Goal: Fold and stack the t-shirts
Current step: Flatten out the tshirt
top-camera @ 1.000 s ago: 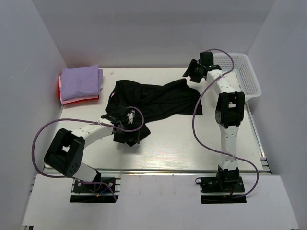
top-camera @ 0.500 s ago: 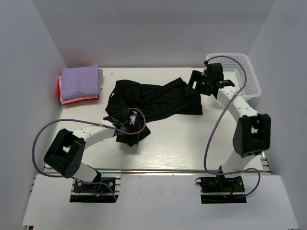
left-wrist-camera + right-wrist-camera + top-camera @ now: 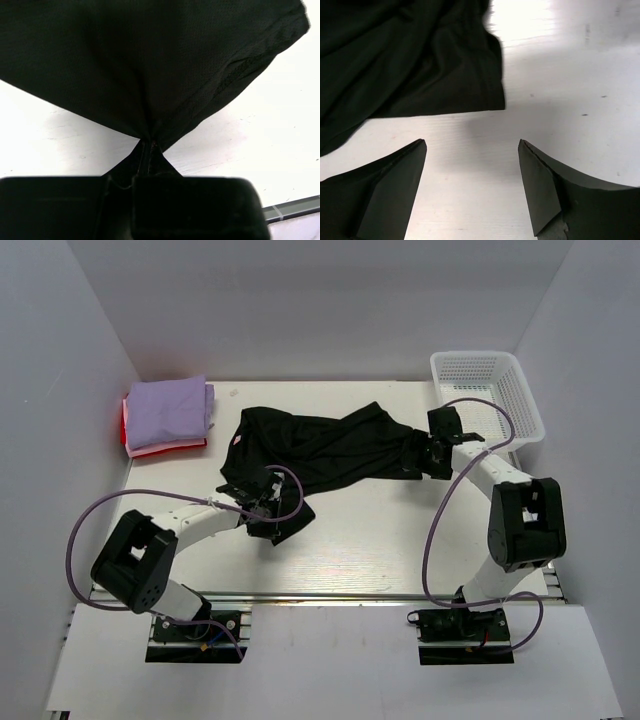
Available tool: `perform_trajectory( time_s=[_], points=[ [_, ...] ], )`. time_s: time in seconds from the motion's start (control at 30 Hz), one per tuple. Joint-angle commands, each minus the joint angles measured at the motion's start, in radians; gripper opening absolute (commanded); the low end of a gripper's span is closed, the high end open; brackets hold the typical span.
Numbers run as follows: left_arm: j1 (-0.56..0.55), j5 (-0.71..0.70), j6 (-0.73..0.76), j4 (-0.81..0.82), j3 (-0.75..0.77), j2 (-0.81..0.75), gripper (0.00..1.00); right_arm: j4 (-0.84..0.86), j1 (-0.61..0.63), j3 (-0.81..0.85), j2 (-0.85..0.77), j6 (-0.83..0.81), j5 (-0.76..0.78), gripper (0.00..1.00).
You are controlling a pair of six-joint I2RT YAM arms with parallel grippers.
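Note:
My right gripper moves down toward the black t-shirt [image 3: 320,445] next until its open fingers straddle the hem corner [image 3: 418,476], since only bare table lies between them.
The black t-shirt [image 3: 320,445] lies crumpled across the middle of the table. My left gripper [image 3: 275,525] is shut on its near left corner, and in the left wrist view the cloth [image 3: 150,65] fans out from the pinched jaws [image 3: 148,145]. At the shirt's right edge my right gripper [image 3: 425,455] is low over the table. It stands open [image 3: 472,142] with bare table between the fingers, just short of the hem corner [image 3: 490,97]. The lavender t-shirt [image 3: 168,410] lies folded on the red-pink t-shirt [image 3: 127,432] at the back left.
A white mesh basket [image 3: 490,390] stands at the back right, just behind the right arm. White walls close the table at the left, back and right. The arms' cables loop over the near part of the table.
My left gripper has shut on the black t-shirt's near corner. The right arm swung from beside the basket down to the shirt's right edge, with its jaws wide.

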Motion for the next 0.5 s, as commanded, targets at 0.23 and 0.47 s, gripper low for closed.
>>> perform_trajectory(
  time_s=[0.23, 0.47],
  points=[
    [-0.004, -0.031, -0.019, 0.014, -0.016, -0.084, 0.0, 0.067, 0.0, 0.041, 0.137, 0.183, 0.096, 0.68],
    [-0.004, -0.04, -0.029, 0.005, -0.016, -0.094, 0.0, 0.104, 0.003, 0.054, 0.203, 0.26, 0.096, 0.57]
  ],
)
